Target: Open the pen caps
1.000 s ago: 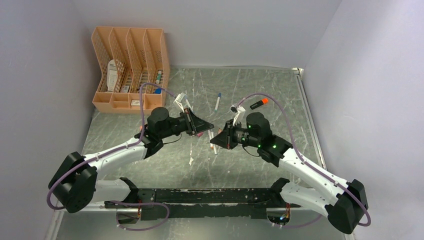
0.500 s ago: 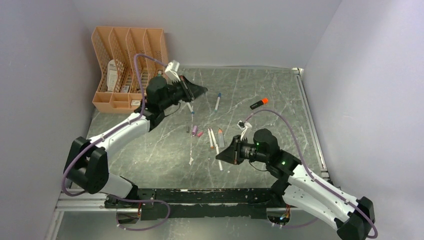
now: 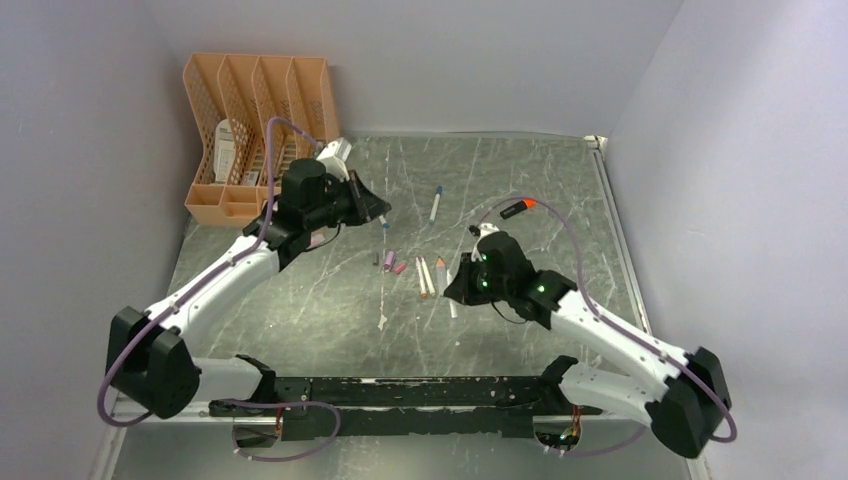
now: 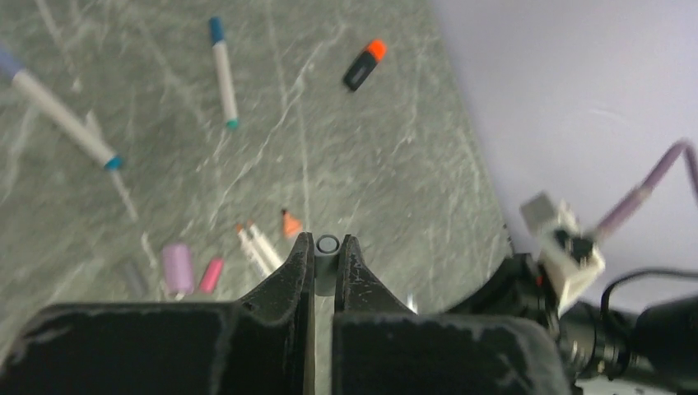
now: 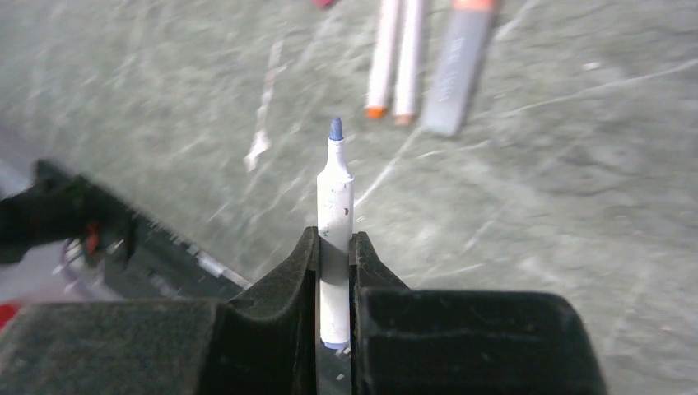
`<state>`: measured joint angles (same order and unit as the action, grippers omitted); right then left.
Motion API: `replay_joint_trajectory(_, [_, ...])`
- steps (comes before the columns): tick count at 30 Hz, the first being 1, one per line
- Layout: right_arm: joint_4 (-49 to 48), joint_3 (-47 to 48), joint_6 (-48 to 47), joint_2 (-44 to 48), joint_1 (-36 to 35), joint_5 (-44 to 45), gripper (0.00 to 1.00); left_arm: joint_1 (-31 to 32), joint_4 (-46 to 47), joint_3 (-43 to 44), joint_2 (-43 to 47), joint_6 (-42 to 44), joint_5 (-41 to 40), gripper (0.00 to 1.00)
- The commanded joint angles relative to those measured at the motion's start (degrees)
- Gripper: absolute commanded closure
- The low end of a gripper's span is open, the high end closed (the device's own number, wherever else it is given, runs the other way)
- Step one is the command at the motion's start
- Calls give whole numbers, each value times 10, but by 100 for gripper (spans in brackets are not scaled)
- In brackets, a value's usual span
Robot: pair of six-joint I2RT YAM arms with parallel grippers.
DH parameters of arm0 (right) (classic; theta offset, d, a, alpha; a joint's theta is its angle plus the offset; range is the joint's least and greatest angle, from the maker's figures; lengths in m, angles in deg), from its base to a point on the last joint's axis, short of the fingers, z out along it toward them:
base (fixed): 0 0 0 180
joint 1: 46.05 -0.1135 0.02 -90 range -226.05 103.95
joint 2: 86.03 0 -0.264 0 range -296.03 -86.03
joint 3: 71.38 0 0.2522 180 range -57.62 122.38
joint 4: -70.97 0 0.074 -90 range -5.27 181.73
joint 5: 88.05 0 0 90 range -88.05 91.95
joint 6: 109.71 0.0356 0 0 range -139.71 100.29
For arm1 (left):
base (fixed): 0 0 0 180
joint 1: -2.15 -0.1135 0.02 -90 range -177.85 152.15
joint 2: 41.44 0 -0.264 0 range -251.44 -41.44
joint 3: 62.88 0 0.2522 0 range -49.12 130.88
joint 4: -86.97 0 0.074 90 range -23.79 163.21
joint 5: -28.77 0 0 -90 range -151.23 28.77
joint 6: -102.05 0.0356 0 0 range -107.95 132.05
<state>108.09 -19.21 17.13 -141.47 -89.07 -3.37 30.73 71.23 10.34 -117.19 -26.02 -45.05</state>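
My right gripper moves outward and down to the table beside the grey pen's body next and releases the white pen, since the white pen's blue tip is bare.
My left gripper is shut on a small grey-blue pen cap, held above the table at the back left. My right gripper is shut on a white pen barrel whose bare blue tip points away, low over the table right of centre. Loose on the table between the arms lie a purple cap, a pink cap and a grey cap. A pen with a blue cap lies further back.
Two uncapped white pens with orange tips and a grey barrel lie beside the loose caps. A black marker with an orange end sits at the back right. An orange desk organiser stands at the back left.
The two grippers were close together at mid-table a second ago. They have parted: the left swung to the back left with the cap, the right drew back with the pen.
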Motion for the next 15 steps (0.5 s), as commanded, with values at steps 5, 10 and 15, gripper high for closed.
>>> replay_joint_trajectory(5, [-6, 67, -86, -178, 89, 89, 100, -7, -131, -64, 68, 41, -57, 93])
replay_joint_trajectory(10, [-57, 101, -110, -274, 122, 60, 100, -10, -133, -80, 64, 40, -61, 93])
replay_joint_trajectory(15, [-95, 131, -113, -347, 137, 23, 100, -11, -123, -89, 47, 36, -59, 93])
